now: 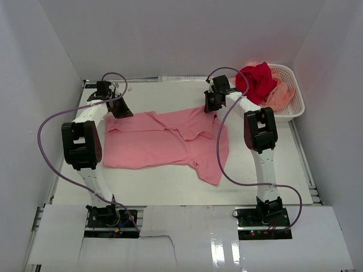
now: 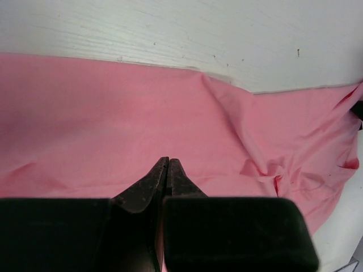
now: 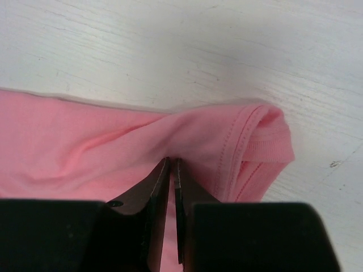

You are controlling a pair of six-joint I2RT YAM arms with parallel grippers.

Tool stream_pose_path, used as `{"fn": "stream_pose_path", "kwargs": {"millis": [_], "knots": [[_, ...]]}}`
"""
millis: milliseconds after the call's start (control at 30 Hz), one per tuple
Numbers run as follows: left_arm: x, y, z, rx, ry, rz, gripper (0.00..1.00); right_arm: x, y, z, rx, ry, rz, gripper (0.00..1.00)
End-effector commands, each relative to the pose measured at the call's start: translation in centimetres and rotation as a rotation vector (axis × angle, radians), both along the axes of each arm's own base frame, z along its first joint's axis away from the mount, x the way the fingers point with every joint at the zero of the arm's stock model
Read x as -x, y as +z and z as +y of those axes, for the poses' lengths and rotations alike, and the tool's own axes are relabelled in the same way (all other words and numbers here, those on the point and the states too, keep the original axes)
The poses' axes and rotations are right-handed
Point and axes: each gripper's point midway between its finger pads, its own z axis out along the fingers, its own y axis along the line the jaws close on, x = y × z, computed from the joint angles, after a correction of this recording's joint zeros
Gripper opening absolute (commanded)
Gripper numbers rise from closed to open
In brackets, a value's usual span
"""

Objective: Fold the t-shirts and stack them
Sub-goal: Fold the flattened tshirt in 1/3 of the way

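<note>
The pink t-shirt's far edge bends midway, so I will draw my left gripper outward and to the left in the top view to the pink t-shirt's far corner [image 1: 108, 118] and release.
The pink t-shirt [image 1: 153, 144] lies spread on the white table, its right part folded over and wrinkled. My left gripper [image 1: 120, 110] is at its far left corner. In the left wrist view the jaws [image 2: 168, 160] are shut with the tips above the pink cloth [image 2: 113, 113], and a sliver of pink shows between the fingers. My right gripper [image 1: 212, 105] is at the shirt's far right edge. It [image 3: 172, 160] is shut, pinching puckered pink cloth [image 3: 85, 141] beside the ribbed collar [image 3: 266, 147]. The deep red t-shirt [image 1: 258, 80] and the peach t-shirt [image 1: 278, 96] lie bunched in the basket.
The white lattice basket [image 1: 297, 105] stands at the back right corner, close to the right arm. White walls enclose the table on three sides. Purple cables loop from both arms over the table's sides.
</note>
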Motion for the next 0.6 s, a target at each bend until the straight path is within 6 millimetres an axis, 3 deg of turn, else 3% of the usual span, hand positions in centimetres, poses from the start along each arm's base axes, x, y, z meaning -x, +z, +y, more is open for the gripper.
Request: {"fn": "stream_pose_path", "kwargs": {"millis": [0, 233, 567], "knots": [[0.0, -0.2, 0.5, -0.048, 0.000, 0.004, 0.13, -0.1, -1.3, -1.6, 0.045, -0.037, 0.035, 0.14], [-0.2, -3.6, 1.2, -0.082, 0.012, 0.069, 0.12, -1.3, -2.4, -3.6, 0.045, -0.076, 0.064, 0.15], [-2.7, -5.2, 3.3, -0.187, 0.049, 0.074, 0.12, -3.9, -2.2, -7.2, 0.011, -0.131, 0.056, 0.16]]}}
